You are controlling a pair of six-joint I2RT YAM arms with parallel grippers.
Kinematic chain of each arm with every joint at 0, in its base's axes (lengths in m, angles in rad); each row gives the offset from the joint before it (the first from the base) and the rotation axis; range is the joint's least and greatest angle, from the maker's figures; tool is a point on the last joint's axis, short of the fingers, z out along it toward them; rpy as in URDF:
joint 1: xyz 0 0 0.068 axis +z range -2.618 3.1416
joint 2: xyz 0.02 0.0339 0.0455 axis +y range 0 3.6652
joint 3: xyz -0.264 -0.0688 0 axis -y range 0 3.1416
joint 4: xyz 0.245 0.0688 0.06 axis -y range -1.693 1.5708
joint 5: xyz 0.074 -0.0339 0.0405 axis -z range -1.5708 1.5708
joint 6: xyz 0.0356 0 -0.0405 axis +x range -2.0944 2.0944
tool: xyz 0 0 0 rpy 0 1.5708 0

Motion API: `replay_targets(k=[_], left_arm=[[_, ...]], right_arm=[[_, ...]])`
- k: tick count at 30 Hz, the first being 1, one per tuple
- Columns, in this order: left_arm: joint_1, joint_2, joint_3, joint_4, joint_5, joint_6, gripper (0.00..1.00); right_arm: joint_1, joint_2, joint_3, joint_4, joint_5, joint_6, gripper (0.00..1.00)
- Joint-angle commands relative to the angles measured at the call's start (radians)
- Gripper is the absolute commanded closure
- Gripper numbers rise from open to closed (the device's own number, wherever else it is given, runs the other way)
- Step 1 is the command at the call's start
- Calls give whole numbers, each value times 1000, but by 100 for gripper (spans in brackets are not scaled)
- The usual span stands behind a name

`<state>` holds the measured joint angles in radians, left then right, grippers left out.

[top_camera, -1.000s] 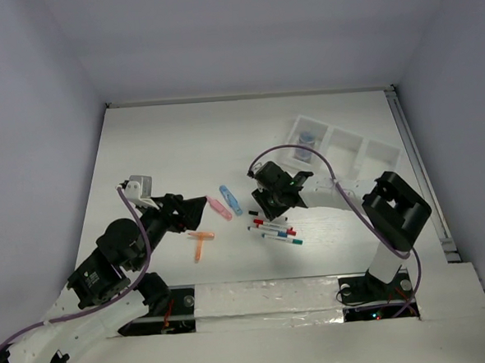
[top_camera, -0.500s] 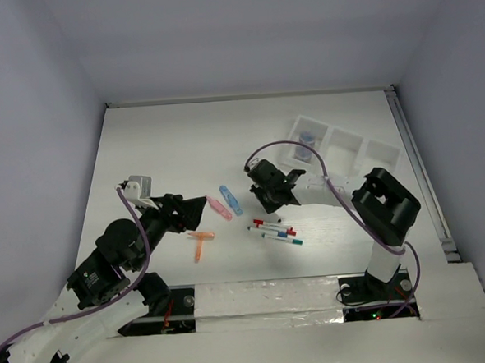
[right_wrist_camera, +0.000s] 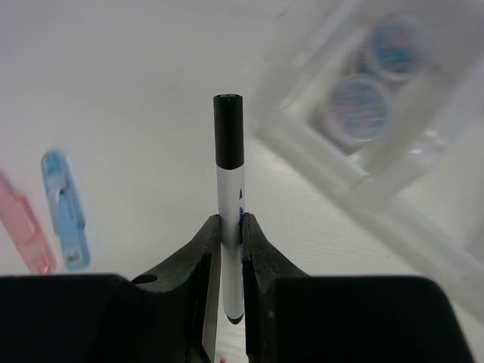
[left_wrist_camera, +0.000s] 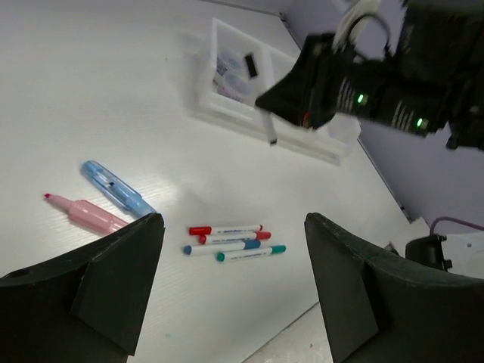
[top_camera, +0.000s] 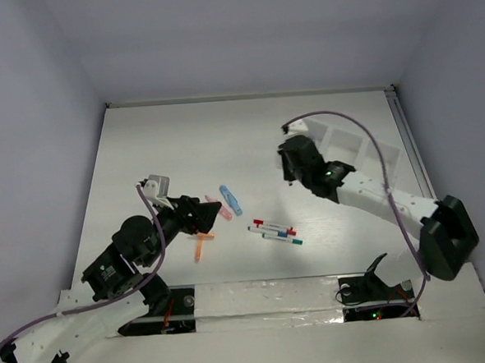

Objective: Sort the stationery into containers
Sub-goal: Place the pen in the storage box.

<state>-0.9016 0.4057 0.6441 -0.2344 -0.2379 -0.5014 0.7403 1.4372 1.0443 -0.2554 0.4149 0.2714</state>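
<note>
The white pen goes across and down with my right gripper next and is then released, since the tray's middle section (top_camera: 345,145) (right_wrist_camera: 463,185) lies below it and to its right in the top view.
My right gripper (top_camera: 294,168) is shut on a thin white pen with a black cap (right_wrist_camera: 229,189), held up above the table just left of the tray (top_camera: 364,145). That pen (left_wrist_camera: 271,130) is held level in front of the tray's wall (left_wrist_camera: 227,110). Two round clear tubs of small coloured things (right_wrist_camera: 360,108) lie in the tray's left compartment. Several pens with red, blue and teal caps (top_camera: 275,230) lie together on the table. My left gripper (top_camera: 208,216) is open and empty, with those pens (left_wrist_camera: 231,240) seen between its fingers.
A pink piece (top_camera: 218,208) and a blue piece (top_camera: 230,200) lie side by side left of the pens. Orange pieces (top_camera: 201,243) lie under my left gripper. The right arm's cable (top_camera: 346,122) arches over the tray.
My right gripper closed on the black-capped pen in the pen cluster, lifted it and carried it back and right toward the tray. My left arm shifted slightly right.
</note>
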Motion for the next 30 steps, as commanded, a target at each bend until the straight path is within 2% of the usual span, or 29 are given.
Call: replay_targets(k=[1, 2, 6, 11, 13, 18, 23, 24, 25, 28, 29, 30], left_arm=[[1, 22, -50, 138, 109, -46, 27], [1, 27, -72, 158, 126, -49, 27], [1, 79, -124, 294, 207, -80, 28], [1, 200, -167, 403, 282, -80, 29], [-8, 271, -170, 437, 290, -66, 33], [-34, 434, -167, 509, 310, -45, 47], [-170, 587, -121, 478, 178, 23, 51], [-196, 640, -95, 463, 158, 33, 51], [-219, 666, -83, 457, 122, 43, 51], [-282, 761, -37, 451, 103, 89, 51], [-292, 780, -28, 451, 91, 101, 51], [-310, 820, -5, 448, 83, 124, 51]], right_arm=[[-166, -113, -58, 87, 87, 89, 100], [-252, -130, -85, 97, 78, 101, 100], [-407, -141, -102, 133, 18, 121, 100], [-539, -52, -79, 156, 1, 133, 100], [-599, -23, -63, 183, -56, 138, 100], [-610, 89, -9, 179, -88, 137, 100], [-610, 104, -39, 192, -111, 153, 98], [-610, 104, -49, 199, -116, 153, 95], [-610, 104, -52, 208, -117, 152, 81], [-610, 109, -27, 179, -111, 146, 55], [-610, 101, -26, 177, -111, 141, 43], [-610, 94, -23, 173, -120, 141, 35]])
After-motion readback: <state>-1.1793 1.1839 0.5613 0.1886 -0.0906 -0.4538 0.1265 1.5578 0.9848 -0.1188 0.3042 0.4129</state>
